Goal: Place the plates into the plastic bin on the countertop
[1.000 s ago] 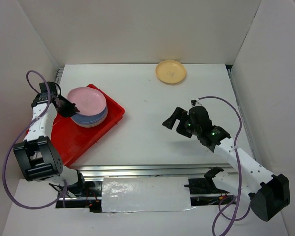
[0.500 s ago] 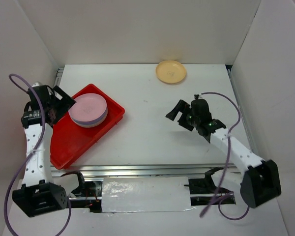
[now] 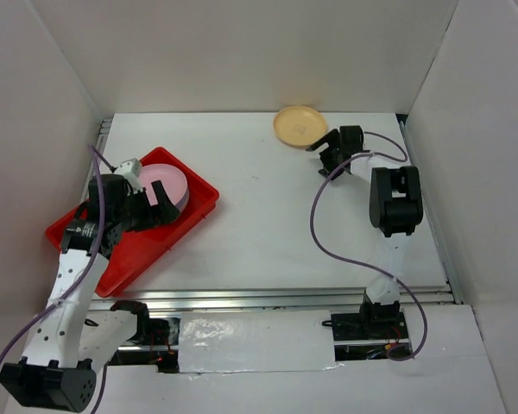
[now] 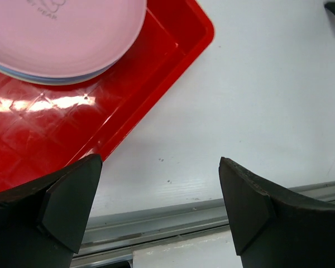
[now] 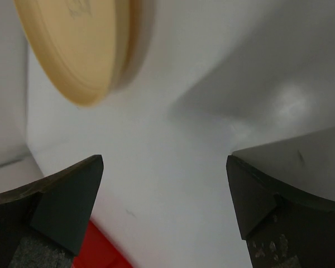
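Note:
My right gripper first moves outward to straddle the nearest rim of the yellow-orange plate next, then closes. The plate is still apart from its open fingers.
The red plastic bin lies at the left of the white countertop. It holds a stack of plates with a pink one on top and a blue rim below it. My left gripper hovers open over the bin beside the stack, with nothing between its fingers. A yellow-orange plate lies alone at the back edge. My right gripper stands open just right of it and apart from it; in the right wrist view that plate sits ahead, up and left of the jaws.
White walls close in the countertop on three sides. A metal rail runs along the front edge. The right arm's purple cable loops over the right half of the surface.
The left gripper let go of the pink plate, which now rests on the stack, and moved back over the bin. The right arm swung from mid-table to the back beside the yellow-orange plate.

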Controlling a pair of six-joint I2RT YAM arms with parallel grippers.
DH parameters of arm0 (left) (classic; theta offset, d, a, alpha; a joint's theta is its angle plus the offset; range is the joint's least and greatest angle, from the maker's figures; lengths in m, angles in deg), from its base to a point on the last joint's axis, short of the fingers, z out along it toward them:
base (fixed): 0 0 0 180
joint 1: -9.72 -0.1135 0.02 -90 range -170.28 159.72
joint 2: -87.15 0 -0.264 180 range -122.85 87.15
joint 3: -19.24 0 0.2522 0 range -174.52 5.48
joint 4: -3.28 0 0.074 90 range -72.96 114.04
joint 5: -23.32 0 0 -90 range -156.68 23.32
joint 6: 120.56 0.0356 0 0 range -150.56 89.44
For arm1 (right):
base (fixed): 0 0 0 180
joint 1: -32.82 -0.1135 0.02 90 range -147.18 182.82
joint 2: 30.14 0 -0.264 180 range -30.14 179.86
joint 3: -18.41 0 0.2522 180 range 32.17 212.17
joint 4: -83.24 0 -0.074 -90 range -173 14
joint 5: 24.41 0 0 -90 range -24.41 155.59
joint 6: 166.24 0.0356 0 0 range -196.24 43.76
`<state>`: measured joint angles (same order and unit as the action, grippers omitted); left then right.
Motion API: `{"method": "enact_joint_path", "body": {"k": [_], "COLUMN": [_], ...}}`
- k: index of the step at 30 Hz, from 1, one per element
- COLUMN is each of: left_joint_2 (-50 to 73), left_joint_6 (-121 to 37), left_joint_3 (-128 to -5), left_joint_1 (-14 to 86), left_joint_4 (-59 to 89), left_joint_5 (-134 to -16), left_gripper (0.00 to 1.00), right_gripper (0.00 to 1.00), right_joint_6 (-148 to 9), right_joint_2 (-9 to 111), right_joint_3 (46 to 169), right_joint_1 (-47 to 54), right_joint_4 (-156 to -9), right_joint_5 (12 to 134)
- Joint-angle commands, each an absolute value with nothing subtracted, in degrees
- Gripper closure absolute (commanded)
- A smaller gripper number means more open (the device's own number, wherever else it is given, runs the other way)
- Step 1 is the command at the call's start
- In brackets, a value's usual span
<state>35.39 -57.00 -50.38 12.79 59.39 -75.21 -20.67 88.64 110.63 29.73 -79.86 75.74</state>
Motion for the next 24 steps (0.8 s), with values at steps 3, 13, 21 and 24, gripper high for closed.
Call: {"method": "enact_joint_path", "body": {"k": [3,13,21,24], "left_joint_2": [37.41,40.75,40.66,40.75], "left_joint_6": [-55.87,-56.58,-56.32,-56.23], "left_joint_3": [-49.28,-48.84,-48.84,-48.75], "left_joint_1": [15.95,16.48,16.39,16.39], "left_joint_4": [56.42,56.25,56.24,56.07], "left_joint_5": [-75.55,-73.0,-73.27,-73.44], "left_gripper": [0.01,0.01,0.01,0.01], "right_gripper": [0.02,0.46,0.91,1.0], "right_joint_6": [-12.79,-11.64,-12.09,-12.17], "right_joint_2": [101.41,117.33,116.56,115.06], "right_joint_3": [132.13,160.3,159.81,156.72], "right_joint_1": [31.15,30.53,30.71,31.06], "right_joint_4": [-69.84,-49.52,-50.9,-51.8], "right_joint_5": [74.29,67.96,67.87,68.31]}}
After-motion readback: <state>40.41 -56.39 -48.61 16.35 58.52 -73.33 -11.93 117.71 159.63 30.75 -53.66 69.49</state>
